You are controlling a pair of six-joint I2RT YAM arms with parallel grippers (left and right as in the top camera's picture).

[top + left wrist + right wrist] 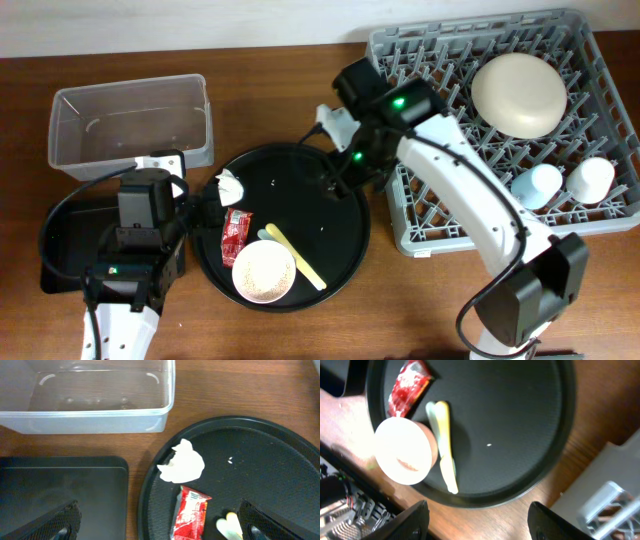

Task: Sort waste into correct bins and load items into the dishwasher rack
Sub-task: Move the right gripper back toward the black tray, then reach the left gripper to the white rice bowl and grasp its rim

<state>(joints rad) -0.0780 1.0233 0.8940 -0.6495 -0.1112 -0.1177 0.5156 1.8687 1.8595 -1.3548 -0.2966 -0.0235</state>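
The utensils lie against the small bowl's opposite side, so my left gripper should next move back and down onto the bowl's free rim near the red sachet.
A crumpled white tissue, a red sachet and a few rice grains lie on the round black tray. The small bowl and the yellow utensil and pale-green utensil lie there too. The clear tub and the shallow black tray sit at the left. The cream plate, light-blue cup and white cup rest in the grey rack. My left gripper is open above the round tray's left rim. My right gripper is open above its right side.
The round black tray fills the table's middle. The rack's corner is close to my right gripper. Bare wood lies between the tub and the rack.
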